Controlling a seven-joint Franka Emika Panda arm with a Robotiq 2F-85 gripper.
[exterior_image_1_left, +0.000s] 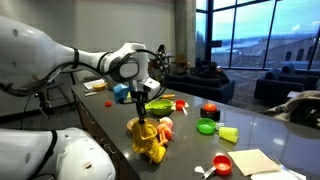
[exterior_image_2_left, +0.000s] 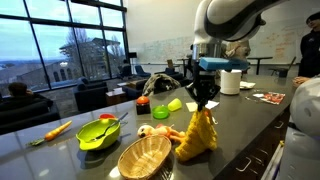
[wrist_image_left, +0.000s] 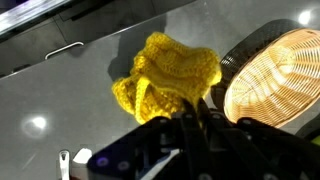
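Note:
My gripper needs to lower next and ease toward the wicker basket (exterior_image_2_left: 144, 157) to let go of the yellow cloth, since the cloth's lower end (exterior_image_2_left: 193, 151) rests on the tabletop below.
My gripper (exterior_image_2_left: 204, 104) is shut on the top of a yellow knitted cloth (exterior_image_2_left: 197, 136) and holds it up so that it hangs in a cone, with its lower end on the grey table (exterior_image_2_left: 250, 115). The cloth also shows in an exterior view (exterior_image_1_left: 148, 140) and in the wrist view (wrist_image_left: 165, 75), pinched between the fingers (wrist_image_left: 193, 112). A woven wicker basket (exterior_image_2_left: 144, 157) stands right beside the cloth; it shows in the wrist view (wrist_image_left: 275, 80) too.
A green bowl (exterior_image_2_left: 97, 133) with a spoon, a carrot (exterior_image_2_left: 57, 129), a red item (exterior_image_2_left: 143, 101), a small green bowl (exterior_image_2_left: 175, 104), toy food (exterior_image_2_left: 160, 131), a paper roll (exterior_image_2_left: 231, 81) and papers (exterior_image_1_left: 256, 160) lie about the table. Armchairs (exterior_image_2_left: 100, 95) stand behind.

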